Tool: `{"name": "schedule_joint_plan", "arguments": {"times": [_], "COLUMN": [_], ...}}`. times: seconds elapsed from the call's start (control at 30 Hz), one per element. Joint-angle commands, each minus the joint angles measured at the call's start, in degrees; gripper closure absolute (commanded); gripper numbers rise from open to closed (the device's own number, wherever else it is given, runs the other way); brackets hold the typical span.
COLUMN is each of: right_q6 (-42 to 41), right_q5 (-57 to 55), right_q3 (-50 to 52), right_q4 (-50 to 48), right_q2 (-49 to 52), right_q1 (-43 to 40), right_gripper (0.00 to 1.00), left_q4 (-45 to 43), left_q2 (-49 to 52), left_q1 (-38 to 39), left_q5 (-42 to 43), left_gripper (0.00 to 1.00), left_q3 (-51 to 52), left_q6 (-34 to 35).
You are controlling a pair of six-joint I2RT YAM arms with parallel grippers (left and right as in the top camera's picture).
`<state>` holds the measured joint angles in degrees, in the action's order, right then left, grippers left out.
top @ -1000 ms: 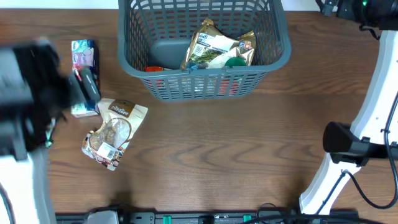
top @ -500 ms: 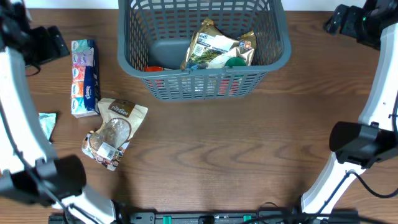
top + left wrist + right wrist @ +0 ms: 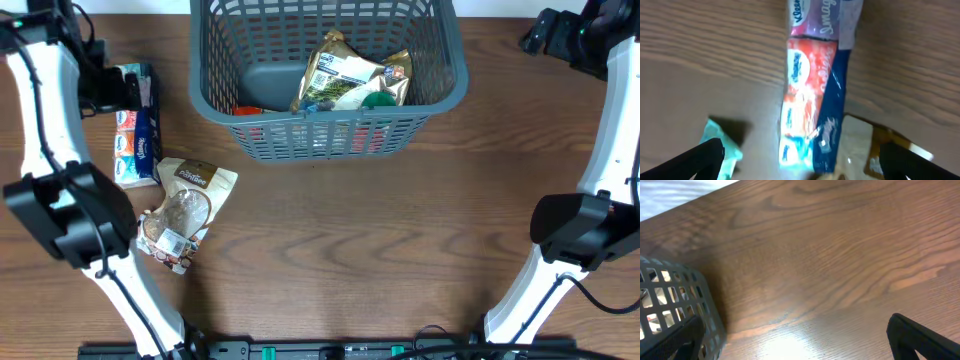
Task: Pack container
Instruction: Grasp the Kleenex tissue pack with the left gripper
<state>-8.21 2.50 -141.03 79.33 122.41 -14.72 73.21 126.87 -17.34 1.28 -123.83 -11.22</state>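
The Kleenex tissue pack's width is already between my left gripper's open fingers, so they will lower onto its middle next, one beside each long edge.
The container [image 3: 455, 75], a dark grey slotted basket, stands at the table's far middle. In it lie a gold snack packet [image 3: 345, 75] and some red and green items. A Kleenex tissue pack [image 3: 135, 130] lies left of it, with a brown snack bag [image 3: 185, 210] just nearer. My left gripper [image 3: 108, 88] hovers open over the tissue pack [image 3: 812, 85], its fingertips [image 3: 702, 159] wide to either side and nothing between them. A teal packet [image 3: 722, 145] shows by the left finger. My right gripper [image 3: 795, 325] is open over bare wood right of the basket's corner [image 3: 675, 305].
The table's white far edge [image 3: 670, 195] runs behind the basket. My left arm's white links [image 3: 60, 190] stand along the table's left side and the right arm's links [image 3: 600, 200] along the right side. Bare wood [image 3: 380, 240] lies in front of the basket.
My left arm has swung down from the left side, and its gripper now sits over the tissue pack's far end. The right arm shifted only slightly. Packets have not moved.
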Motion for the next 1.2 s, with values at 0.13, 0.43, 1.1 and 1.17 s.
{"name": "schedule_joint_plan", "arguments": {"times": [0.13,0.43,1.1,1.17], "right_q6": [-1.2,-1.6,-0.1,0.2], "right_q5": [-0.7,-0.7,-0.8,-0.8], "right_q3": [0.3,0.3,0.3,0.3], "right_q4": [-0.3,-0.3,0.2,0.2], "right_q2": [0.2,0.2,0.2,0.2], "right_q1": [-0.2,0.0,0.2,0.2], "right_gripper": [0.01,0.01,0.01,0.01], "left_q4": [-2.0,-4.0,-2.1,-0.9], "left_q2": [7.5,13.3,14.6,14.2], "left_q1": [0.1,0.1,0.1,0.1], "left_q5": [0.0,0.0,1.3,1.3], "left_gripper": [0.02,0.02,0.91,0.94], "left_q3": [-0.9,-0.9,-0.2,-0.2], "left_q6": [-2.3,-2.3,1.2,1.5]}}
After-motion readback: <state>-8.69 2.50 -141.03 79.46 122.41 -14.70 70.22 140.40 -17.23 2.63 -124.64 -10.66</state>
